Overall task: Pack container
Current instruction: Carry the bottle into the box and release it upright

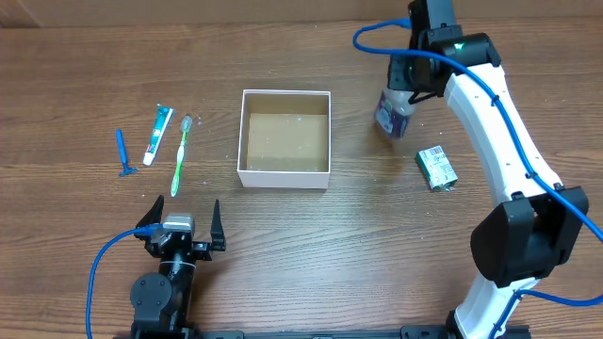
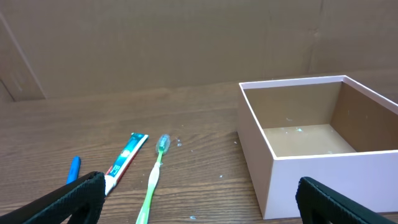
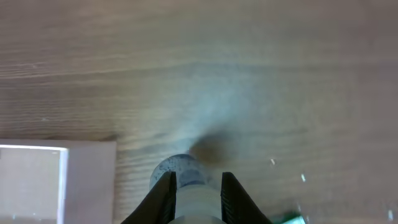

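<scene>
The bottle [image 1: 393,115] swings left in the overhead view over the empty container next, then goes down into the far toothbrush-side corner [image 1: 263,122] in my right gripper.
The container [image 1: 285,175], a square white-walled box with a brown floor, sits mid-table and is empty; it also shows in the left wrist view [image 2: 273,168] and at the lower left of the right wrist view [image 3: 56,180]. My right gripper [image 1: 407,92] is shut on a small clear bottle [image 1: 393,115] with a blue label, held above the table to the right of the container; the bottle shows between the fingers in the right wrist view [image 3: 186,177]. My left gripper [image 1: 181,231] is open and empty near the front edge [image 2: 199,199].
A toothpaste tube [image 1: 157,135], a green toothbrush [image 1: 181,155] and a blue razor [image 1: 122,153] lie left of the container. A small green-and-white carton [image 1: 437,168] lies to the right. The toothbrush [image 2: 152,180] and tube [image 2: 124,160] lie ahead of my left gripper.
</scene>
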{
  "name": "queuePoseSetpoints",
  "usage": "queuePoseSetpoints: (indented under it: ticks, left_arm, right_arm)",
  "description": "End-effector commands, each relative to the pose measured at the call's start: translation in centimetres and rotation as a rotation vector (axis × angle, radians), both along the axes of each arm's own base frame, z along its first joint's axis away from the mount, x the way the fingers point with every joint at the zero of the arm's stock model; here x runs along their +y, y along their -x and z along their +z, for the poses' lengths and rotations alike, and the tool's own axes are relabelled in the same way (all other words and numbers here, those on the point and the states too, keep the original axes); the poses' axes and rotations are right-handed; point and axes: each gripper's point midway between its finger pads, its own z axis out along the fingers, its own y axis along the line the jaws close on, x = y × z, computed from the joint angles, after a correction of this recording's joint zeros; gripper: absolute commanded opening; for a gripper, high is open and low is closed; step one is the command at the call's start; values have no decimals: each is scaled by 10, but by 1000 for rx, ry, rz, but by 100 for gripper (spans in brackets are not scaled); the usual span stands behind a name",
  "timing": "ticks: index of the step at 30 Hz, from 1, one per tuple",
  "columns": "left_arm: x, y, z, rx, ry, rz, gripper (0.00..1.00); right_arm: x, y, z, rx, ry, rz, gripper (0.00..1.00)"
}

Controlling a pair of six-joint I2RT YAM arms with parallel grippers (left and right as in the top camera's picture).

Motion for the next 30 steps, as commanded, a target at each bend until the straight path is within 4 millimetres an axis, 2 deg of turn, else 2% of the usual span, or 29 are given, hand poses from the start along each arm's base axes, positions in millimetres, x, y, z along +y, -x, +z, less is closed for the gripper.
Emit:
queuePoseSetpoints:
  ticks: [1, 5, 9, 14, 17, 18, 20, 22, 25, 28, 30]
  left_arm:
    - [-3, 0, -2, 5, -11, -19, 100]
    - [-3, 0, -2, 5, -11, -19, 100]
    - [-3, 0, -2, 5, -11, -19, 100]
    - [-3, 0, -2, 5, -11, -19, 100]
    - [-3, 0, -2, 5, -11, -19, 100]
    - [-3, 0, -2, 5, -11, -19, 100]
    - [-3, 0, -2, 5, -11, -19, 100]
    - [-3, 0, -2, 5, -11, -19, 100]
    - [-3, 0, -2, 5, -11, -19, 100]
    - [-3, 0, -2, 5, -11, -19, 100]
    - [-3, 0, -2, 5, -11, -19, 100]
  right_arm:
    - [44, 1, 80, -222, -13, 165, 11]
    - [80, 5, 106, -307, -29, 248, 11]
    - [108, 12, 130, -367, -42, 315, 11]
    - [131, 20, 160, -438, -60, 366, 11]
    - [156, 27, 170, -478, -85, 412, 10]
    - [165, 30, 171, -485, -92, 428, 4]
    - [188, 40, 174, -505, -98, 485, 4]
    - [201, 46, 174, -517, -86, 529, 4]
    - [211, 47, 169, -513, -87, 546, 4]
    - [217, 41, 149, -475, -76, 560, 5]
    - [234, 44, 132, -455, -65, 693, 9]
